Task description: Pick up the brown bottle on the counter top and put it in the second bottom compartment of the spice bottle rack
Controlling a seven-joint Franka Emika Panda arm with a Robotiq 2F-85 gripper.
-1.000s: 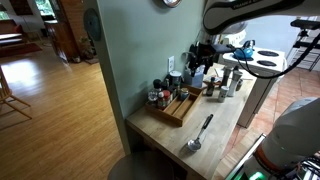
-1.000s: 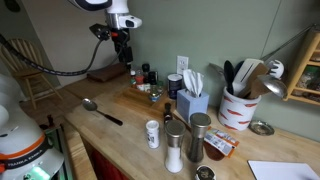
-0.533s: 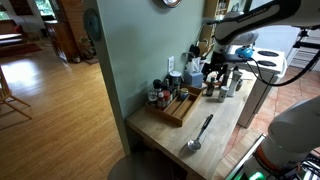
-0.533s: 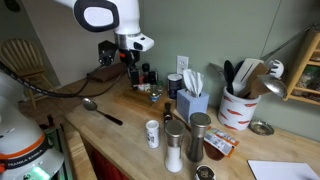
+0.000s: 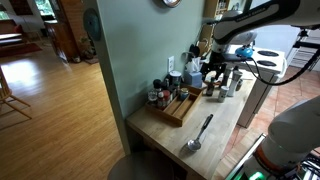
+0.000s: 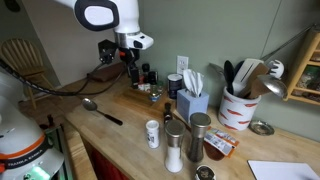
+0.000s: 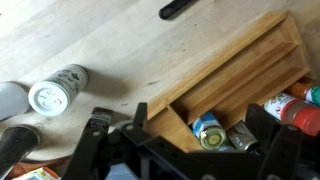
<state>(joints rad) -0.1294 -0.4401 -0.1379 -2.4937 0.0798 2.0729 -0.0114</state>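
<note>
The brown bottle is next, so my gripper should move off the rack [image 5: 180,106] toward it and lower its open fingers around the bottle's top.
The spice bottle rack [image 5: 180,106] is a low light-wood rack lying on the counter top [image 5: 215,140], against the wall; it also shows in an exterior view [image 6: 138,94] and in the wrist view [image 7: 235,65]. My gripper [image 6: 128,64] hangs over the rack's far end, open and empty, and also shows in an exterior view [image 5: 213,72]. In the wrist view its jaws [image 7: 185,140] straddle small jars [image 7: 208,130] in the rack's slots. A small dark bottle [image 6: 168,110], seemingly the brown bottle, stands on the counter beside the rack.
A metal spoon [image 5: 198,135] lies on the counter in front of the rack. A white-lidded jar [image 7: 58,90] lies near the jaws. Tall shakers [image 6: 174,145], a blue box [image 6: 190,103] and a utensil crock [image 6: 240,105] stand further along.
Between one second and half a second ago the arm came down and over the rack's end. It has held still since then.
</note>
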